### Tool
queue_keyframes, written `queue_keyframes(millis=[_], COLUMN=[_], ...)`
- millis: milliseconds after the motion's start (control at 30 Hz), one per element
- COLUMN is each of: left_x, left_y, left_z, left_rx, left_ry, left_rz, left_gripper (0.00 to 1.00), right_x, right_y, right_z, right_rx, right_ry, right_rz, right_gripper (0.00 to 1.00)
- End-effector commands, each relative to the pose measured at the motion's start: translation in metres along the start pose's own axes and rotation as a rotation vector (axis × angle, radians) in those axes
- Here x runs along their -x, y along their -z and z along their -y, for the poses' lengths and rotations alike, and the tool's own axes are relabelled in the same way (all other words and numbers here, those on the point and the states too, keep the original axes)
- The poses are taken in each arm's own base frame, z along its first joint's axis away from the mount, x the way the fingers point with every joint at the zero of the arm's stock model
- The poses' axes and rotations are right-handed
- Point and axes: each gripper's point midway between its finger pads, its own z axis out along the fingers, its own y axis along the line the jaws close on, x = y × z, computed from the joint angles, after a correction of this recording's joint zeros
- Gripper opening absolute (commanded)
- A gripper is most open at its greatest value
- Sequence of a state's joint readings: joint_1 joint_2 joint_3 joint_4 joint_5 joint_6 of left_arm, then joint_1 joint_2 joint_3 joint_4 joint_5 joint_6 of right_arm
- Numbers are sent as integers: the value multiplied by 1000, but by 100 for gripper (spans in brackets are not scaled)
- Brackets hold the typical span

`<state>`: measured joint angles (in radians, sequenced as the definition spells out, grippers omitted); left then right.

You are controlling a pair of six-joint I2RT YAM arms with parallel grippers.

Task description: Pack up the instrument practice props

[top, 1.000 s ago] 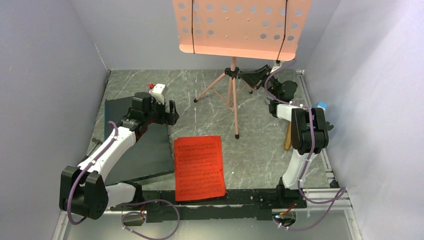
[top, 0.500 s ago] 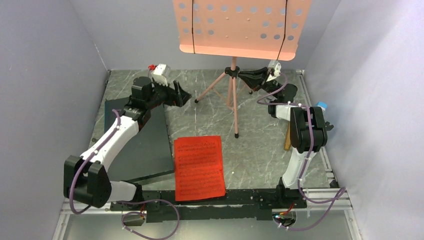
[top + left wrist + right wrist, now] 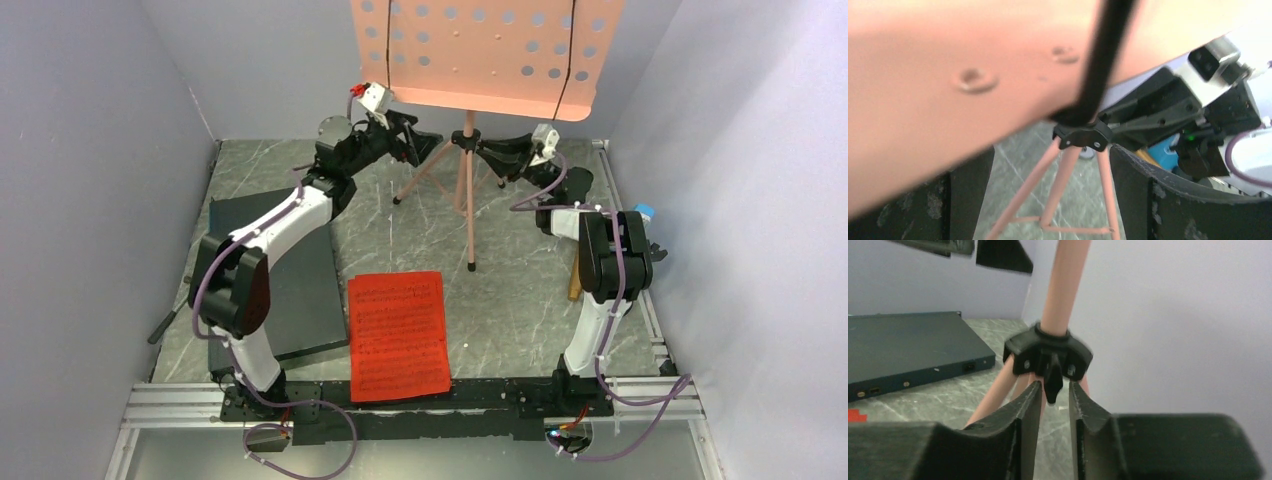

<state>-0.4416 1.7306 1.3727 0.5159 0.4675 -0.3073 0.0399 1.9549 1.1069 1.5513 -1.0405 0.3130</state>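
The pole above the music stand's black hub (image 3: 462,143) stands bare below the desk, so the left gripper should next move around the pole, toward the right in the top view.
The pink music stand has its perforated desk (image 3: 485,55) at the top and tripod legs (image 3: 465,200) on the floor. Its black hub (image 3: 462,143) joins the legs. My left gripper (image 3: 425,145) is open just left of the hub, under the desk. In the left wrist view (image 3: 1048,200) the legs (image 3: 1063,185) stand beyond its wide jaws. My right gripper (image 3: 492,152) is right of the hub. Its jaws are narrowly apart, with the hub's black tab (image 3: 1052,385) between the tips (image 3: 1054,385), not clamped. Red sheet music (image 3: 398,335) lies near. The blue metronome (image 3: 643,211) sits far right. The microphone is not clearly visible.
A large dark flat slab (image 3: 290,290) lies on the left, also seen in the right wrist view (image 3: 908,347). A tan stick (image 3: 576,275) shows beside the right arm. Grey walls close in left, right and back. A metal rail (image 3: 420,395) runs along the near edge.
My left arm swung from over the dark slab to the right, up to the stand's hub under the desk. My right gripper stayed almost still beside the hub.
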Motion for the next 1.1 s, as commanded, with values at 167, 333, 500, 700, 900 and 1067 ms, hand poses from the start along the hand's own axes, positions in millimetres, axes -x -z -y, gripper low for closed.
queue_keyframes(millis=[167,333,500,700,900,1067], left_x=[34,27,21,25,51,56], left_y=[-42,-38,-30,-41,-58,-74], left_z=[26,36,51,70,66,58], left_rx=[-138,-124,-67,29,144,201], left_ry=[-103,-120,-159,-292,-399,-434], left_rz=[218,294,325,375,477,524], left_gripper=[91,91,91,93,94,94], right_x=[14,11,10,-1,-14,-24], right_y=[43,55,58,63,69,70], right_z=[8,-20,-57,-83,-98,-103], right_rx=[-345,-450,-532,-607,-635,-634], right_ry=[-40,-162,-236,-255,-268,-281], right_rz=[92,96,103,63,34,6], right_gripper=[42,42,43,44,44,44])
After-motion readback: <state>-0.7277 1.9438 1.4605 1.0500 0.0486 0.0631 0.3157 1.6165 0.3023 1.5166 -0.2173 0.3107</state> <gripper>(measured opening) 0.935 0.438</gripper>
